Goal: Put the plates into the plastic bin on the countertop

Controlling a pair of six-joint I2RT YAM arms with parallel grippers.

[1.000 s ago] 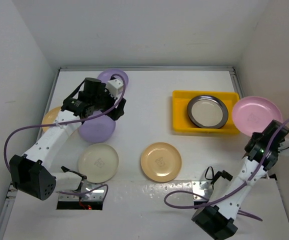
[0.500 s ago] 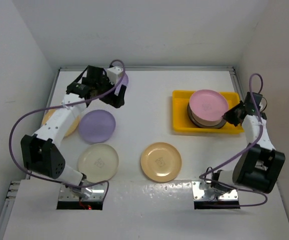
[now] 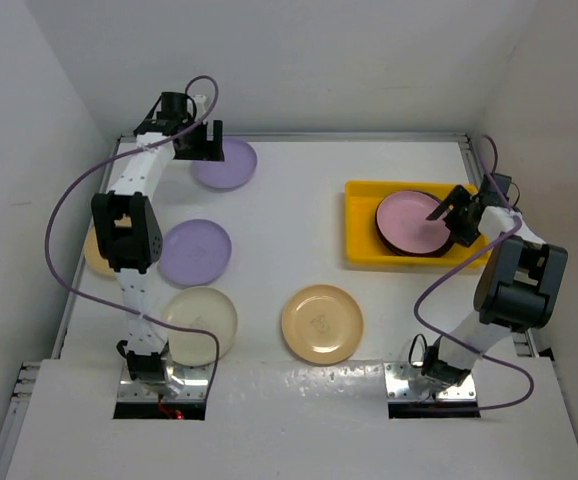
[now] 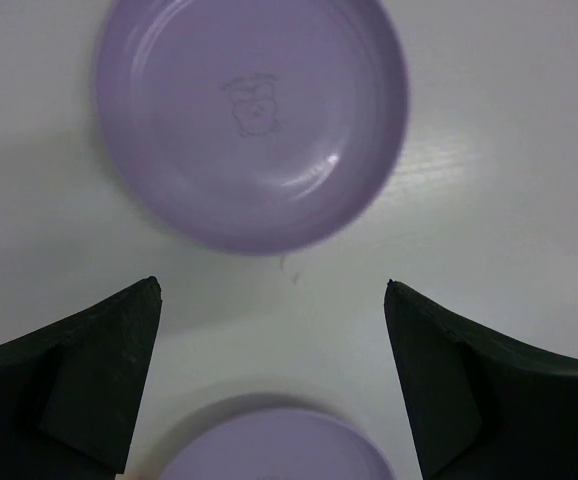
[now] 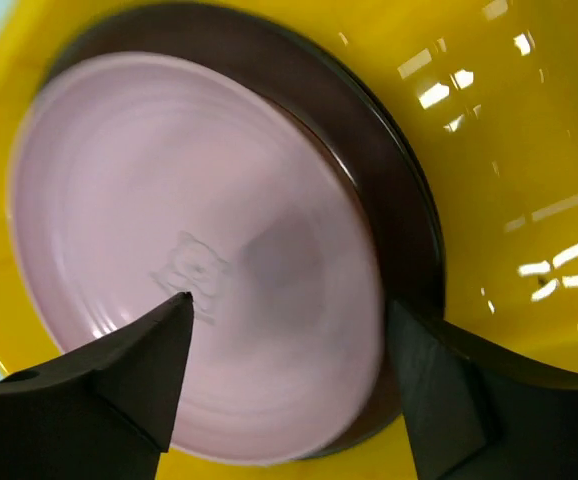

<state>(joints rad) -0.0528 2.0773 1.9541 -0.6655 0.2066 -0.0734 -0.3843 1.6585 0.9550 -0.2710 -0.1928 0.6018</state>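
The countertop is bare on the far lavender plate's side away from the bin [image 3: 361, 250], so a finger has room there. My left gripper needs to go down onto the far lavender plate's rim there next.
The yellow plastic bin [image 3: 361, 250] stands at the right of the white countertop [image 3: 299, 210]. In it a pink plate [image 3: 411, 222] lies on a dark grey rimmed plate [image 3: 385, 240]. My right gripper [image 3: 450, 218] hovers open over the pink plate's [image 5: 189, 260] right edge, gripping nothing; the dark rim [image 5: 394, 170] and bin floor [image 5: 529, 120] show around it. My left gripper [image 3: 201, 150] hangs open above the far lavender plate [image 3: 226, 165]. Beyond its fingertips lies that plate [image 4: 254, 120], and between its fingers [image 4: 79, 380] the edge of a second lavender plate [image 4: 279, 450].
The second lavender plate [image 3: 195, 252], a cream plate [image 3: 197, 325] and a yellow-orange plate [image 3: 322, 323] lie on the countertop. Another yellow-orange plate [image 3: 95, 255] sits at the left rim, partly behind the left arm. White walls enclose three sides.
My right gripper carried the pink plate from the right edge over the bin and opened; the plate now lies on the dark plate. My left arm swung back to the far lavender plate.
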